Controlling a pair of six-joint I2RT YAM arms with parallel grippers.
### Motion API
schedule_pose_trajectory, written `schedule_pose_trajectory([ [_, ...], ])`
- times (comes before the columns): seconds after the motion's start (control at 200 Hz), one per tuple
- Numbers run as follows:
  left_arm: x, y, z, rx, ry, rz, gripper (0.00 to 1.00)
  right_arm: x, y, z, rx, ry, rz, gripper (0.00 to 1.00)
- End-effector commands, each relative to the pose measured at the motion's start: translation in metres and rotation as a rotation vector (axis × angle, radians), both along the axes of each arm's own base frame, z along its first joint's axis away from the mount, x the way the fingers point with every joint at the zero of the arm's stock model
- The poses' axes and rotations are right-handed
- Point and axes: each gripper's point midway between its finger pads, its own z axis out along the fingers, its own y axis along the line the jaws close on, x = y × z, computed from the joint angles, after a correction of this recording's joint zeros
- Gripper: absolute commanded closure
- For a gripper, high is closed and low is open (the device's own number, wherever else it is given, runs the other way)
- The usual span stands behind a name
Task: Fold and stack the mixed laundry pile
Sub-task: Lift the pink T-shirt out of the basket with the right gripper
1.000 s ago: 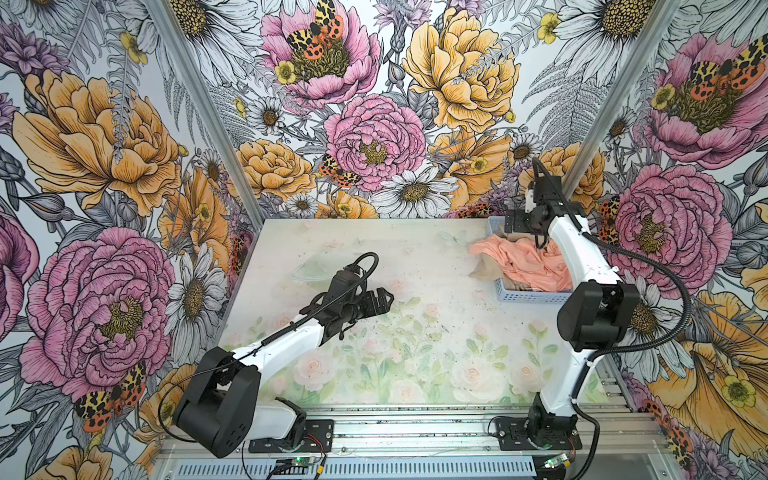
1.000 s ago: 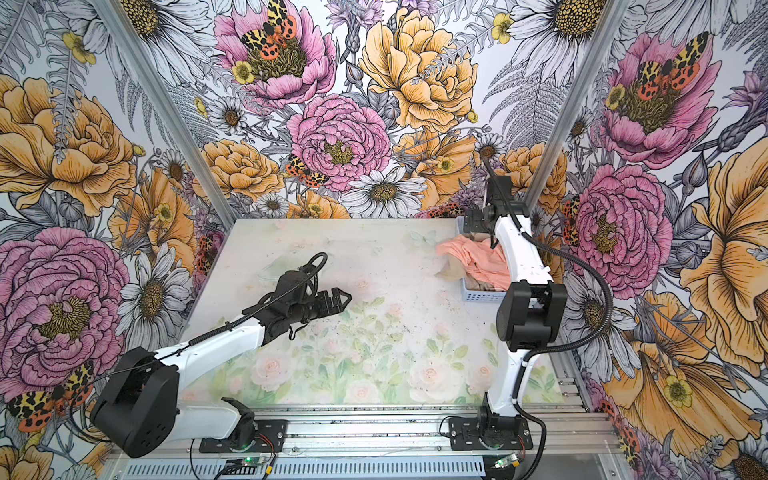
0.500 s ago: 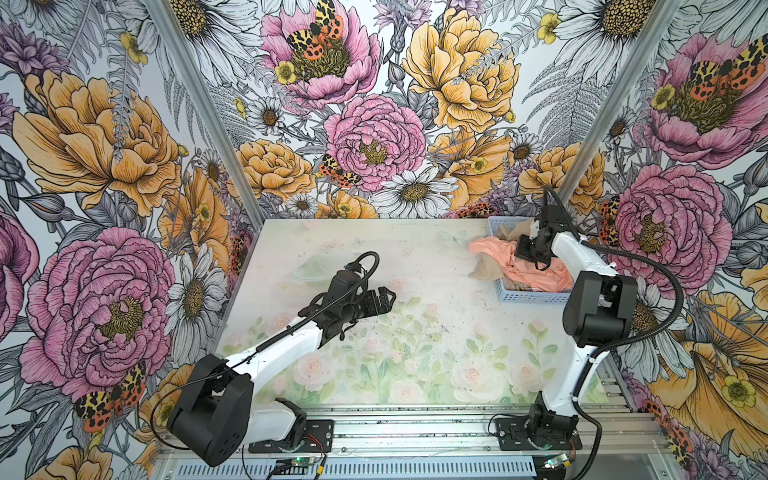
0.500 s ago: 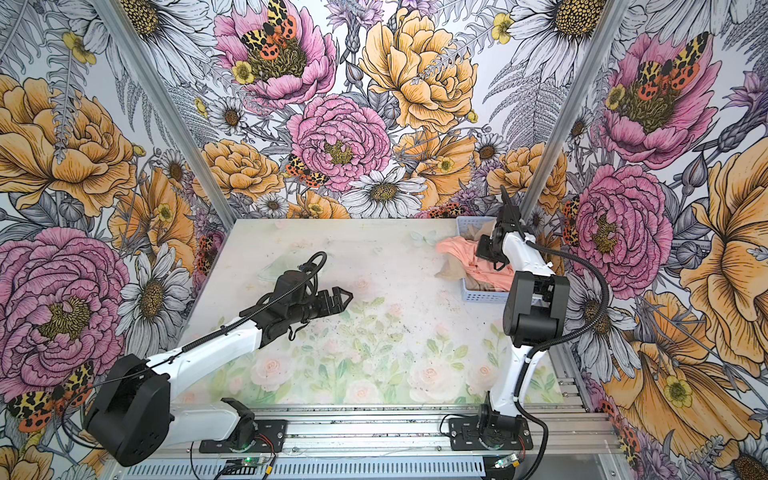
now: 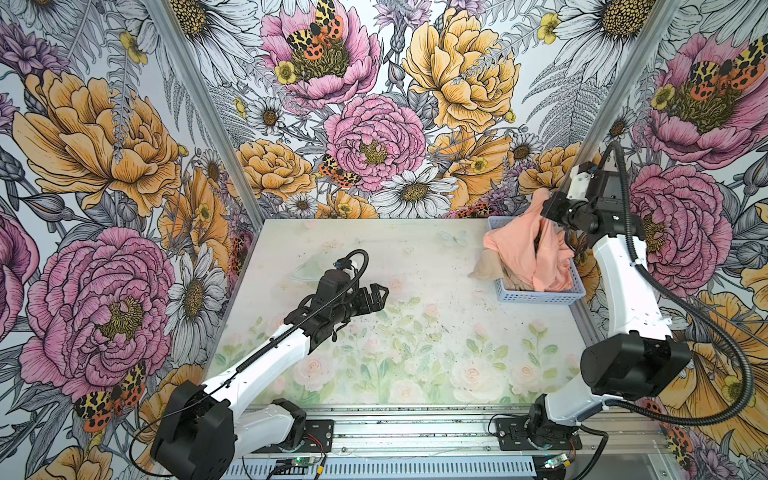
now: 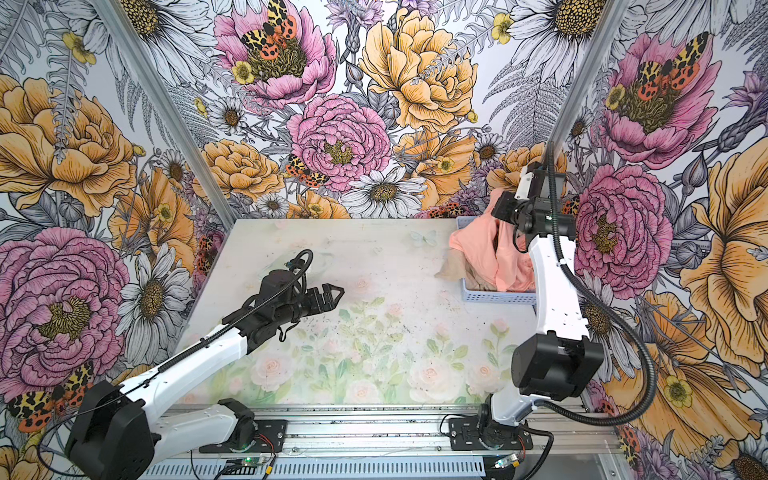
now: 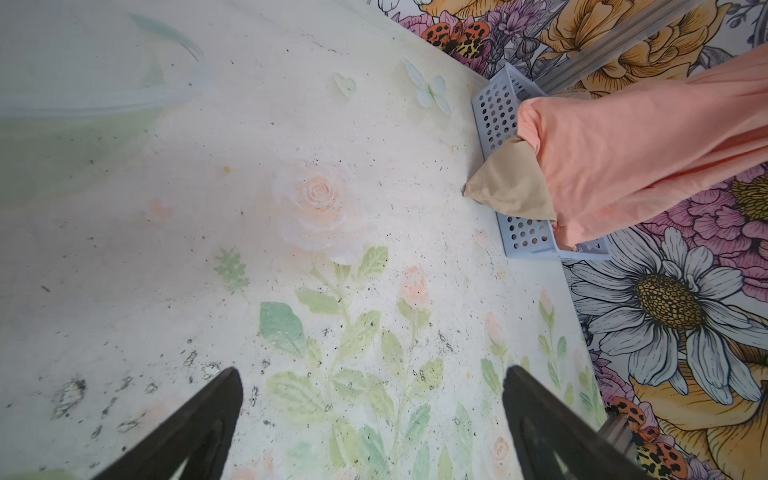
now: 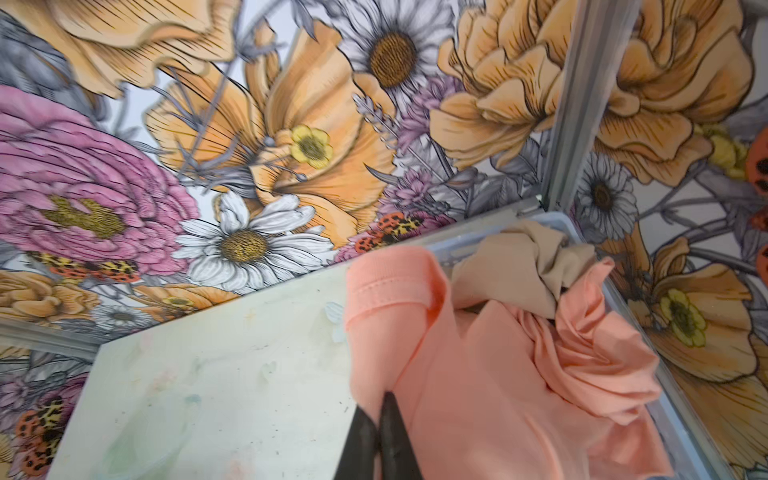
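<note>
Next, my right gripper lifts, carries the fold past the basket's side toward my left gripper and lowers it to release, since bare tabletop lies between the basket and my left gripper.
The mixed laundry pile sits in a light blue basket point(image 5: 536, 297) at the back right. A peach-pink T-shirt point(image 5: 523, 245) lies on top, and my right gripper point(image 5: 547, 203) is shut on a fold of it, drawing it up into a peak above the basket. In the right wrist view the closed right gripper point(image 8: 378, 403) pinches the T-shirt point(image 8: 478, 374). Beige shorts point(image 5: 486, 268) lie underneath, one corner spilling over the basket's side onto the table. My left gripper point(image 5: 380, 293) hovers open over mid-table, nothing between its fingers point(image 7: 224, 399).
The basket point(image 6: 498, 297) stands against the right wall and the corner post point(image 8: 582, 83). Flower-printed walls close the table in on three sides. The table top point(image 5: 415, 353) carries a faded floral print with dark specks. Both arm bases sit on the front rail.
My right gripper has closed on the T-shirt and risen, pulling the fabric up out of the basket. The left arm has barely moved.
</note>
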Motion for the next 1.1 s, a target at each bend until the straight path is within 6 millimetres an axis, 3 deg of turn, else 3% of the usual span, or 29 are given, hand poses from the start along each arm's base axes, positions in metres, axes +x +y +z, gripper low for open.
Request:
schedule_pose_trajectory([
  [0.0,0.002,0.019,0.013,0.028,-0.044,0.039,0.01,-0.029,0.044,0.091,0.022,-0.225,0.143,1.00],
  [0.22,-0.003,0.044,0.023,0.037,-0.063,0.087,0.01,-0.081,0.127,0.194,0.057,-0.459,0.404,1.00],
  [0.37,-0.008,0.060,0.031,0.044,-0.083,0.131,0.01,-0.112,0.183,0.235,0.125,-0.548,0.583,1.00],
  [0.7,-0.036,0.120,0.062,0.087,-0.140,0.298,0.01,-0.150,0.295,0.255,0.250,-0.590,0.875,1.00],
  [0.881,-0.048,0.144,0.074,0.106,-0.154,0.351,0.01,-0.164,0.324,0.284,0.355,-0.687,0.955,1.00],
  [0.976,-0.050,0.152,0.078,0.107,-0.160,0.375,0.01,-0.155,0.331,0.286,0.388,-0.700,0.949,1.00],
  [1.096,-0.053,0.159,0.084,0.108,-0.174,0.403,0.01,-0.119,0.330,0.260,0.376,-0.609,0.863,1.00],
])
